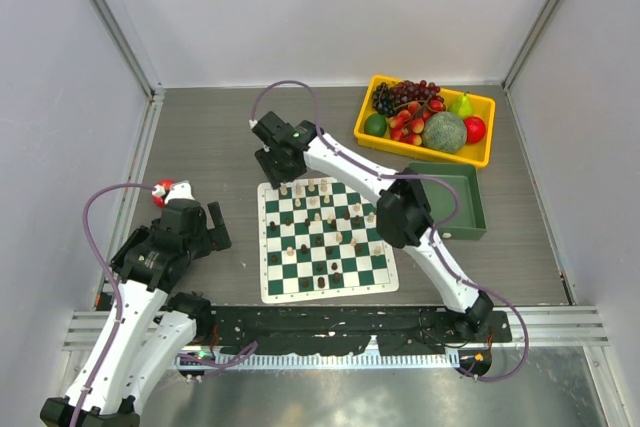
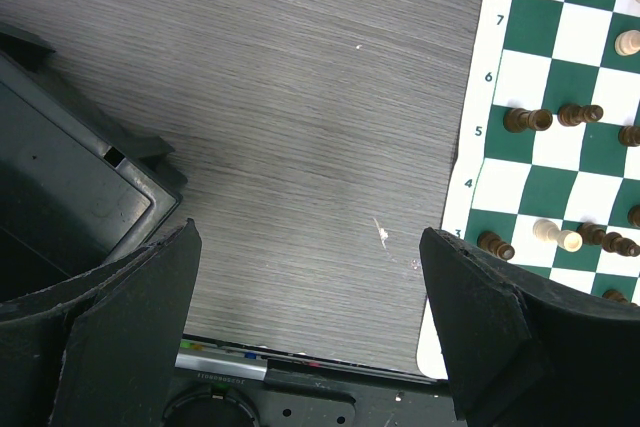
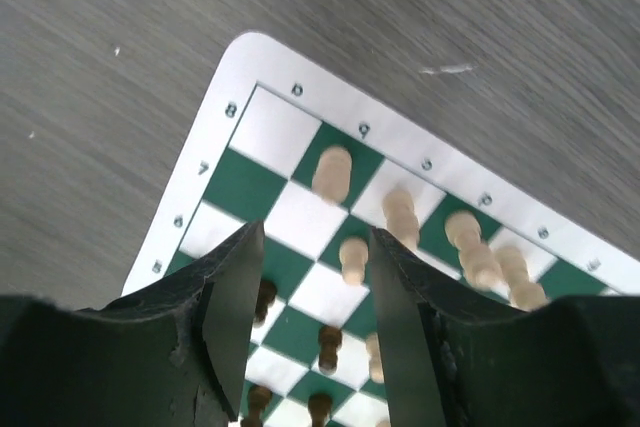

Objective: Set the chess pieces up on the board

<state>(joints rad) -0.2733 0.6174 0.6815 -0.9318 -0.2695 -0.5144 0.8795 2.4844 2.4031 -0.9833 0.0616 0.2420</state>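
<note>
My right gripper comes back over the squares and down around the lone cream piece next, since it stands between dark ones on the board's near half.
The green and white board lies in the middle of the table with cream and dark chess pieces scattered over it. My right gripper hovers over the board's far left corner, open and empty. In the right wrist view its fingers stand apart above the board, with cream pieces in the edge row and a cream pawn seen between the jaws. My left gripper is open and empty over bare table left of the board. Dark pieces show there.
A yellow tray of toy fruit stands at the back right. A plain green bin sits right of the board. A red and white ball-like toy lies behind my left gripper. A dark grey object fills the left wrist view's left side.
</note>
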